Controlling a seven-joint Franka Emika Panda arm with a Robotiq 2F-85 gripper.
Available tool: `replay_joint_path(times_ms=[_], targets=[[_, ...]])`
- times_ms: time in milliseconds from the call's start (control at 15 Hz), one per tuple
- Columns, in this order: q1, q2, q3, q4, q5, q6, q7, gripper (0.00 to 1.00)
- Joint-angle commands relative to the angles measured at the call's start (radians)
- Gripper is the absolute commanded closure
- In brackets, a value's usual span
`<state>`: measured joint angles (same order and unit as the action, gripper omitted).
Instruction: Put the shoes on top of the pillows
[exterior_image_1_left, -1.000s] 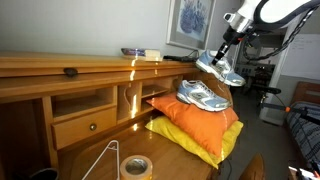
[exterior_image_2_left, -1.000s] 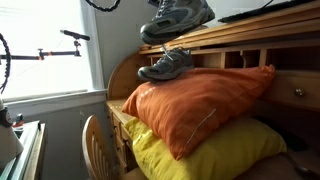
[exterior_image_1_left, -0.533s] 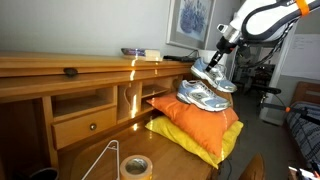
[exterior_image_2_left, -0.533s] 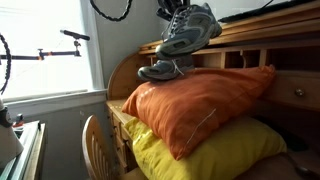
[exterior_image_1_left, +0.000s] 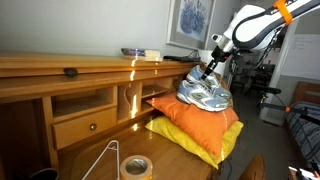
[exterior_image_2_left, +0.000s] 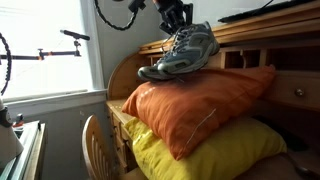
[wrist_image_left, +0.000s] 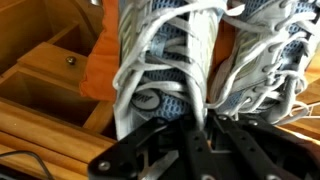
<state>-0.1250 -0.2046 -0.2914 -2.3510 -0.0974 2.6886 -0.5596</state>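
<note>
The pinched shoe is already over the orange pillow, so the robot's gripper will next move gently down a little toward the orange pillow's top (exterior_image_2_left: 186, 83) and open to let go of the laces.
Two light blue, white and silver sneakers (exterior_image_1_left: 204, 95) with white laces lie side by side on the orange pillow (exterior_image_1_left: 195, 120), which rests on the yellow pillow (exterior_image_1_left: 218, 150). Both exterior views show them, with the shoes (exterior_image_2_left: 183, 52) on the orange pillow (exterior_image_2_left: 200, 100) above the yellow pillow (exterior_image_2_left: 200, 155). My gripper (exterior_image_1_left: 209, 71) reaches down onto one of the shoes and is shut on its laces and tongue. In the wrist view the gripper (wrist_image_left: 195, 128) pinches the left shoe (wrist_image_left: 150, 60) by its laces and tongue.
The pillows lie on a wooden roll-top desk (exterior_image_1_left: 60, 70) with a drawer (exterior_image_1_left: 85, 125). A roll of tape (exterior_image_1_left: 135, 167) and a clothes hanger sit on the desk front. A chair back (exterior_image_2_left: 95, 140) stands by the desk. A window is behind.
My gripper has come down with the held shoe, from the air above the pillows to rest beside the other shoe on the orange pillow.
</note>
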Motion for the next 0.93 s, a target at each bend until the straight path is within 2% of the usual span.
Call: replay_joint_path(times_ms=[0,333,400,467,867], targets=[[-0.003,0.041,-0.006,0.027,0.021,0.005,-0.028,0.97],[-0.012,0.087,0.001,0.048,0.021,0.029,-0.022,0.97],[-0.014,0.095,0.005,0.052,0.018,0.04,-0.016,0.64],[-0.014,0.1,0.006,0.054,0.02,0.048,-0.019,0.63],[-0.014,0.105,0.024,0.06,0.011,0.089,-0.015,0.19]])
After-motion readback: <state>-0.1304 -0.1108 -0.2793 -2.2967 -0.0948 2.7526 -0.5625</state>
